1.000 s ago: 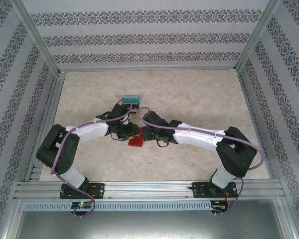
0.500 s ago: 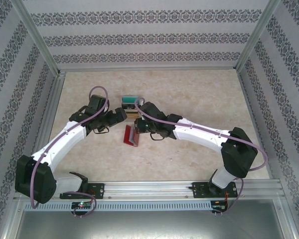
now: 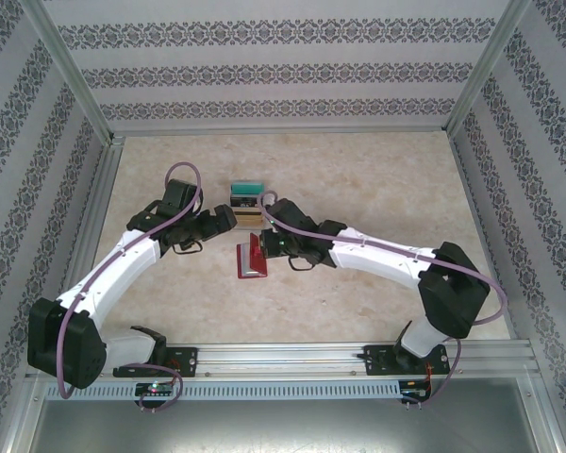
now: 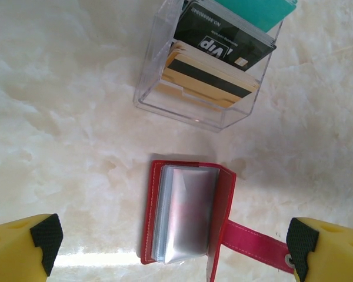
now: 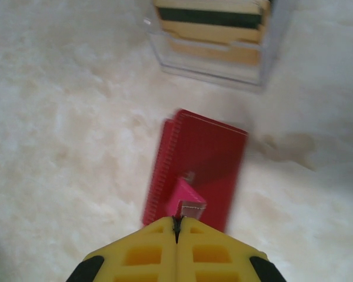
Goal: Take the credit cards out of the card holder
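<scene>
The cover [image 5: 206, 158] stands half raised, so next the tab should stay in my right gripper, which pulls away from the sleeves, down toward the bare tabletop beside the card holder.
The red card holder [image 4: 159, 205] lies open on the marble table, its clear plastic sleeves [image 4: 185, 214] facing up. Whether the sleeves hold a card I cannot tell. My left gripper [image 4: 175, 249] hangs open above it, one yellow finger on each side, touching nothing. My right gripper [image 5: 176, 226] is shut on the holder's red closing tab [image 5: 187, 200], with the red cover [image 5: 206, 158] just beyond. In the top view the holder [image 3: 253, 260] lies between the left gripper [image 3: 228, 219] and the right gripper [image 3: 267, 245]. Several credit cards [image 4: 223, 47] stand in a clear box.
The clear plastic box [image 3: 246, 200] stands just behind the holder, close to both grippers, and shows in the right wrist view [image 5: 215, 53] as well. It holds black, teal and beige cards. Patterned walls and metal frame posts [image 3: 75, 75] enclose the table on three sides.
My left gripper has opened wide and drawn back up and to the left, away from the holder. The right gripper stayed shut on the tab, and the holder shifted slightly with it.
</scene>
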{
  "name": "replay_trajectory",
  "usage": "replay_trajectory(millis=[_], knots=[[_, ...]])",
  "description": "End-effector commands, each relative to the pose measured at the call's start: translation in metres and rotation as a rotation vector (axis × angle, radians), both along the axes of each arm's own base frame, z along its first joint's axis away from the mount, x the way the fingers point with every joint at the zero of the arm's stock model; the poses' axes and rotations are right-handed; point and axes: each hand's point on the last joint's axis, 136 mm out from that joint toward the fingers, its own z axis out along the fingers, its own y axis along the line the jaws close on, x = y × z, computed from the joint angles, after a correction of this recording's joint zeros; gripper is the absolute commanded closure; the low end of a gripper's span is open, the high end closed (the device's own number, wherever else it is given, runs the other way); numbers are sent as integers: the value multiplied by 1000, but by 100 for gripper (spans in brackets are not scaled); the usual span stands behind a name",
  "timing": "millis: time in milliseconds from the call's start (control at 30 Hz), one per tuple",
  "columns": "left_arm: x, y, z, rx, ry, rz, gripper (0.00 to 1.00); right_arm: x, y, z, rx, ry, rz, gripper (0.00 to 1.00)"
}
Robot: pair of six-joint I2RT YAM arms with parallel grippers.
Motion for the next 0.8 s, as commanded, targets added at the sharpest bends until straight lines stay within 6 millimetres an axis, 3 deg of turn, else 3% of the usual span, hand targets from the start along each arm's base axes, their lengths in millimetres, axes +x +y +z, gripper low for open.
replay_trajectory(millis=[0, 200, 367, 467, 500, 600, 667, 767], knots=[[-5, -6, -6, -38, 4, -44, 1, 0, -36, -16, -61, 11, -80, 100], [-12, -14, -20, -77, 34, -80, 7, -4, -77, -48, -160, 49, -144, 100], [-15, -27, -28, -138, 58, -123, 20, -3, -107, -72, -288, 78, -201, 99], [-16, -34, -30, -173, 63, -148, 28, -1, -108, -74, -323, 87, -194, 84], [-16, -36, -31, -184, 65, -157, 32, 0, -106, -71, -320, 86, -189, 74], [-16, -43, -32, -202, 62, -179, 40, 2, -98, -55, -297, 56, -182, 63], [-17, -47, -34, -203, 67, -188, 48, 5, -96, -44, -283, 34, -195, 50], [-18, -53, -39, -211, 75, -206, 51, 8, -87, -29, -247, 16, -194, 43]])
